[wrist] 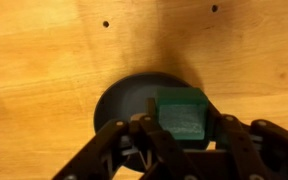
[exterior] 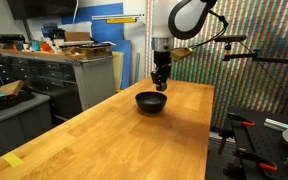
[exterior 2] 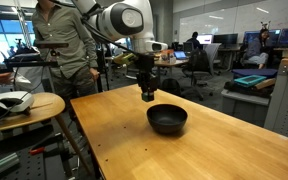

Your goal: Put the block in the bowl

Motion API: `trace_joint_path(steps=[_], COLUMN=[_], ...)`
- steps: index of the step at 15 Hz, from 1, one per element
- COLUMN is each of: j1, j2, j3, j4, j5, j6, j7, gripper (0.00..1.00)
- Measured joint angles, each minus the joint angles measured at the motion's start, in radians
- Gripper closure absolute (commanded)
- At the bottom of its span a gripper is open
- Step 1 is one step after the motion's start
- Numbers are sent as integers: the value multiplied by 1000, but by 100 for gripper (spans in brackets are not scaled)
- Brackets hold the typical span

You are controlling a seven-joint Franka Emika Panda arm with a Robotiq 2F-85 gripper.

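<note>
My gripper shifts the dark green block (wrist: 181,112) toward the black bowl's middle next, then carries it down inside the bowl's rim.
The black bowl (exterior: 151,102) sits on the wooden table in both exterior views (exterior 2: 167,120). My gripper (exterior: 161,84) hangs above and just behind the bowl (exterior 2: 147,96). In the wrist view the gripper (wrist: 182,125) is shut on the dark green block (wrist: 181,112), held between its fingers directly over the bowl (wrist: 124,100). The block shows as a small dark green piece at the gripper's fingertips in the exterior views.
The wooden table (exterior: 104,135) has small dark holes (wrist: 106,23). A round side table with a white device (exterior 2: 12,103) stands beside it. A person (exterior 2: 59,40) stands behind the table. Cabinets and clutter (exterior: 54,60) are at the far side.
</note>
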Motion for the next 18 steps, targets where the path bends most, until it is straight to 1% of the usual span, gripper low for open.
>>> trace_joint_path(steps=[7, 12, 13, 14, 16, 18], j1=[-14, -14, -14, -14, -15, -15], j2=[172, 295, 316, 337, 371, 394], j3=[-13, -14, -14, -16, -20, -25], j4=[164, 252, 265, 278, 300, 316], j5=[1, 5, 6, 6, 6, 6], j6=[-12, -14, -14, -14, -14, -14], j7=[-37, -58, -63, -67, -71, -73], gripper=[79, 79, 51, 27, 24, 11])
